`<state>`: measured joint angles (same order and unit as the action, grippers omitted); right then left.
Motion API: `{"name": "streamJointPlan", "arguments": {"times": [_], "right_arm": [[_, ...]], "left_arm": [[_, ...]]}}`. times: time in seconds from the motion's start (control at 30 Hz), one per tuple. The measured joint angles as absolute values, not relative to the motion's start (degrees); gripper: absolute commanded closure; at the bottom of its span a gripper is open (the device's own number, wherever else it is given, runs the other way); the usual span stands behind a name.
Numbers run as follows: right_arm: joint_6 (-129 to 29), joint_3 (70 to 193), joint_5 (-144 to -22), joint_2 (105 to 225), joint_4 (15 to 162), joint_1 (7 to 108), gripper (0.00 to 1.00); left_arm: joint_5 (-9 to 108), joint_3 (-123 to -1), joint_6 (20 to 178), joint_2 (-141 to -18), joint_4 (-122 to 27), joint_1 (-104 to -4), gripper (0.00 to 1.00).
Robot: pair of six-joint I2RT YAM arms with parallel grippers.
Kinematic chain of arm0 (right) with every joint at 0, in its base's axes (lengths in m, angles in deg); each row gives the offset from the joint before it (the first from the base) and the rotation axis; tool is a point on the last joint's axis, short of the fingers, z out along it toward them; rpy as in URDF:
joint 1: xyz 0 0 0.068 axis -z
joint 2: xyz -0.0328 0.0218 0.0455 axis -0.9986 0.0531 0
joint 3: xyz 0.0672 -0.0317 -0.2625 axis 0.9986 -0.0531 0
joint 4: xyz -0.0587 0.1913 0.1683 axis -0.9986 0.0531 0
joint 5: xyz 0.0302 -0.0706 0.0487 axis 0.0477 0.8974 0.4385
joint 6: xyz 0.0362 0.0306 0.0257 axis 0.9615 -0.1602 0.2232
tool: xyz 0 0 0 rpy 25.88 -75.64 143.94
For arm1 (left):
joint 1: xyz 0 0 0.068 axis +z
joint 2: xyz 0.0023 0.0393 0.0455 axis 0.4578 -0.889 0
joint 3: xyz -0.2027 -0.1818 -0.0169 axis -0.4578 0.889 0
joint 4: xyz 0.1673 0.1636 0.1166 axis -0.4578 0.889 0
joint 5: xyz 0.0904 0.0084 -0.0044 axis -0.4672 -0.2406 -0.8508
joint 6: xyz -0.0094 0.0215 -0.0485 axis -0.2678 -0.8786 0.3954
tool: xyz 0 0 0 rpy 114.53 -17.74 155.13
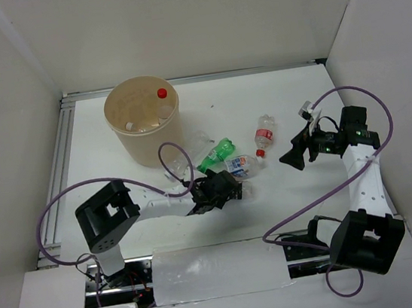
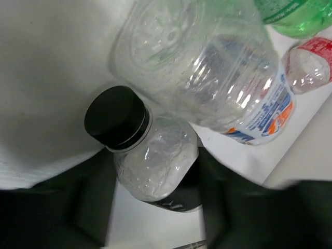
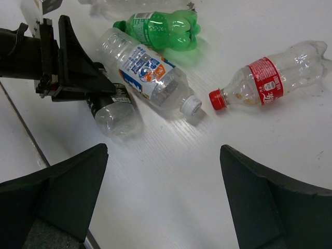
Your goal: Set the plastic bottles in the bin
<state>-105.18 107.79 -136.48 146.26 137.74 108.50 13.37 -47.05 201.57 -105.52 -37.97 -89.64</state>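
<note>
The bin is outward, to the left of my left gripper in the top view, so I will lift the gripper outward over the bin's opening (image 1: 137,107) and let go of the clear black-capped bottle.
The tan bin (image 1: 144,124) stands at the back left with bottles inside, one red-capped (image 1: 162,94). On the table lie a green bottle (image 1: 216,155), a blue-and-white labelled bottle (image 1: 241,164), a red-labelled bottle (image 1: 264,135) and a clear one (image 1: 199,140). My left gripper (image 1: 228,189) is shut on a clear black-capped bottle (image 2: 150,161) lying on the table. In the left wrist view the gripper (image 2: 155,155) has a finger against each side of it. My right gripper (image 3: 163,171) is open and empty, above bare table, right of the red-labelled bottle (image 3: 270,78).
White walls enclose the table on three sides. In the right wrist view the green bottle (image 3: 161,28) and the blue-and-white labelled bottle (image 3: 148,70) lie close beside the left gripper (image 3: 67,67). Purple cables loop from both arms.
</note>
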Motion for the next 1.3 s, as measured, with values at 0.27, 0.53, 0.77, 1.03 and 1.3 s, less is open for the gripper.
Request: {"name": "streamJointPlan", "arguments": {"times": [0.27, 0.53, 0.77, 1.03, 1.3], "right_arm": [[-109.4, 107.8, -137.4, 147.1, 140.8, 108.5, 0.15], [-113.9, 107.8, -138.0, 148.0, 143.8, 108.5, 0.87], [-115.8, 107.9, -137.7, 149.0, 144.8, 108.5, 0.13], [-119.6, 107.9, -137.1, 149.0, 144.8, 106.4, 0.13], [-115.7, 107.9, -132.5, 149.0, 140.1, 94.0, 0.25]], "left_arm": [[13.4, -42.0, 201.7, -102.0, -39.7, -92.3, 0.97], [11.2, -40.2, 193.7, -91.2, -34.7, -99.1, 1.00], [2.3, -56.4, 170.4, -80.9, -27.4, -98.5, 1.00], [-5.4, -63.4, 148.5, -71.5, -28.9, -79.9, 1.00], [-4.4, -69.5, 138.3, -75.7, -28.9, -57.0, 0.85]]}}
